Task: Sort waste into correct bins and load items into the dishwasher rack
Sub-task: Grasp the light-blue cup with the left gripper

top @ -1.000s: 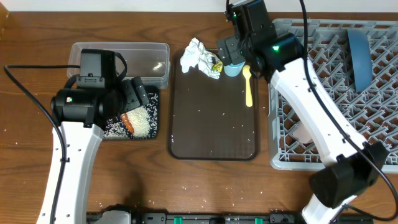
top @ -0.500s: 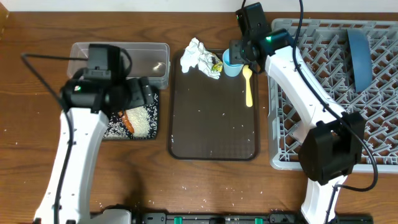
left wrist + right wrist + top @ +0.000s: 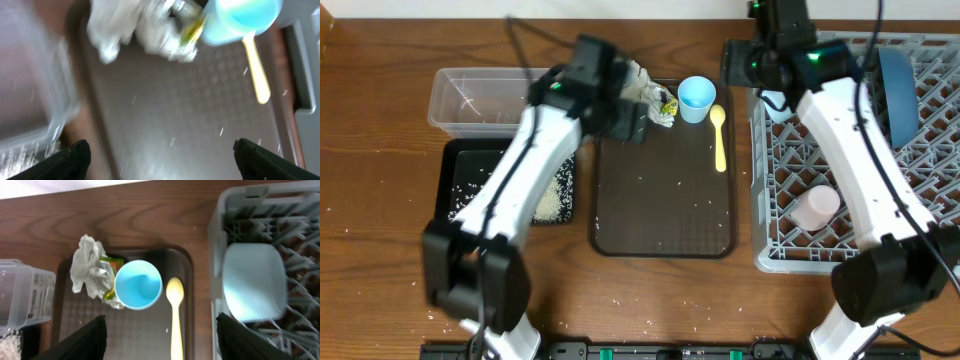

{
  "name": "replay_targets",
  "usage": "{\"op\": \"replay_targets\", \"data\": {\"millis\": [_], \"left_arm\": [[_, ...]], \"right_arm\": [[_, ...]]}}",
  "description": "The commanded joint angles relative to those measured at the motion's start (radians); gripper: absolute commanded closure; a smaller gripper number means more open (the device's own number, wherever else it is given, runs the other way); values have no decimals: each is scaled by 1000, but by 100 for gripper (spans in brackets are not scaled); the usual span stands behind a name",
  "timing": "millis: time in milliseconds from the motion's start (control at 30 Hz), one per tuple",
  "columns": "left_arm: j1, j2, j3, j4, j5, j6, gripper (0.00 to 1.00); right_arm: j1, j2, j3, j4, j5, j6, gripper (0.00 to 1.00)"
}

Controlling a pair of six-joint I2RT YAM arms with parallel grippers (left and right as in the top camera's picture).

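I will move my left gripper outward and down past the napkin first, then onto the rim of the light-blue cup (image 3: 695, 98), which stands with its opening up beside the wrapper.
A crumpled white napkin (image 3: 638, 80) and a yellow-green wrapper (image 3: 667, 103) lie at the far left of the brown serving tray (image 3: 665, 200). A light-blue cup (image 3: 695, 98) and a yellow spoon (image 3: 720, 135) are beside them. My left gripper (image 3: 630, 120) is open and empty just in front of the napkin (image 3: 117, 30). My right gripper (image 3: 760, 65) is open and empty above the grey rack's (image 3: 860, 170) far-left corner. The rack holds a blue plate (image 3: 898, 80), a pink-and-white cup (image 3: 817, 207) and a white bowl (image 3: 252, 287). Rice (image 3: 555, 200) lies in the black tray (image 3: 460, 160). The carrot is hidden.
The clear tub (image 3: 470, 98) stands behind the black tray at the far left. My left arm stretches across the black tray's right side. Loose rice grains dot the serving tray and the wooden table's front edge (image 3: 620, 300).
My left gripper swung from over the black tray to the serving tray by the napkin. My right gripper drew back from the light-blue cup to over the rack's corner.
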Motion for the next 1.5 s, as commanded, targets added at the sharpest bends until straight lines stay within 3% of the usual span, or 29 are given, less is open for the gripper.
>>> {"op": "replay_targets", "data": {"millis": [0,300,467,700,1100,1467], "left_arm": [[-33,91,144,25,-34,44,6],[-82,339,383,80,-30,46,6],[-104,392,389,135,-30,38,8],[-117,430,389,154,-30,26,18],[-119,472,384,160,-34,-23,29],[-123,472,384,139,-32,-83,75]], "right_arm": [[-8,-24,3,-29,-19,-18,30],[-84,-115,3,-136,-19,-45,29],[-149,-177,3,-179,-19,-49,29],[-207,-226,3,-209,-19,-78,30],[-212,-226,2,-234,1,-86,32],[-212,-226,2,-235,5,-90,33]]}}
